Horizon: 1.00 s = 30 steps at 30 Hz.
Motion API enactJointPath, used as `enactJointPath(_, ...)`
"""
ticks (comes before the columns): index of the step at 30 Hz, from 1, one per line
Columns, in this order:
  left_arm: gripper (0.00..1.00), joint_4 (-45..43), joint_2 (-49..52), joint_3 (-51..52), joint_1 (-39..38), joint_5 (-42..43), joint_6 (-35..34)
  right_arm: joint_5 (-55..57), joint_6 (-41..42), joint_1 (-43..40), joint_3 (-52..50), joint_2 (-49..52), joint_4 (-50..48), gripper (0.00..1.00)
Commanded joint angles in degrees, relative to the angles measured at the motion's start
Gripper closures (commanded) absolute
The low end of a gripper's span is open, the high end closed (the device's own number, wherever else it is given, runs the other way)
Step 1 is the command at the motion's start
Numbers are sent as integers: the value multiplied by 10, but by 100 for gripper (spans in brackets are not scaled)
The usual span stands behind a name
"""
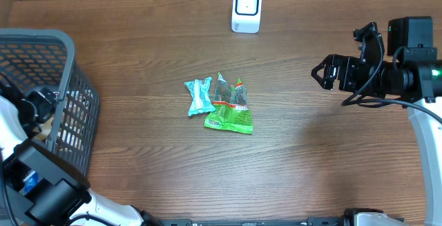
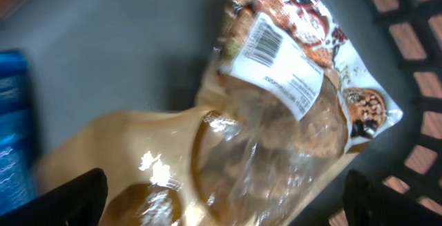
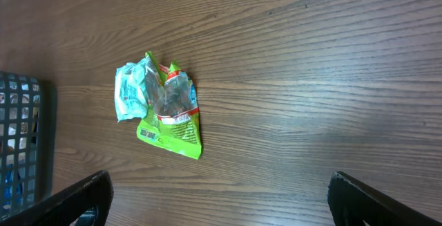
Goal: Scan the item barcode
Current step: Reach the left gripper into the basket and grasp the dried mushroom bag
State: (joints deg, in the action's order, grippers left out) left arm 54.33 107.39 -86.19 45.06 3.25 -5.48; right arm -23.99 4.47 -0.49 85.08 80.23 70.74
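Note:
The snack bag's clear lower end (image 2: 252,183) lies below and between my open fingers, so I'll next lower my left gripper deeper into the basket and close on it.
My left gripper (image 2: 224,205) reaches down into the grey basket (image 1: 69,81) and is open. Its dark fingertips (image 2: 69,198) straddle a clear brown snack bag (image 2: 276,122) lying on the basket floor, without touching it. A white barcode label (image 2: 266,46) faces up on that bag. The white scanner (image 1: 246,8) stands at the table's far edge. My right gripper (image 1: 319,74) hovers open and empty over the right side of the table, its fingers (image 3: 76,202) wide apart. A green packet (image 1: 230,112) and a teal packet (image 1: 199,96) lie at the table's middle.
A blue package (image 2: 14,136) lies left of the snack bag inside the basket. The basket's mesh wall (image 2: 414,81) runs close on the right of the bag. In the right wrist view, the green packet (image 3: 173,126) lies ahead and the basket (image 3: 24,143) at far left.

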Motion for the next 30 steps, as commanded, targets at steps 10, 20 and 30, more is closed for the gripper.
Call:
enactJointPath(10,0,-146,-1,168,-31,25,42,-1,-4,1,7,0,1,0)
enactJointPath(20,96,-125,0,175,-31,21,15,-1,-4,1,6,0,5,0)
enactJointPath(30,96,48,-4,-28,-31,32,-47,-1,-4,1,6,0,5,0)
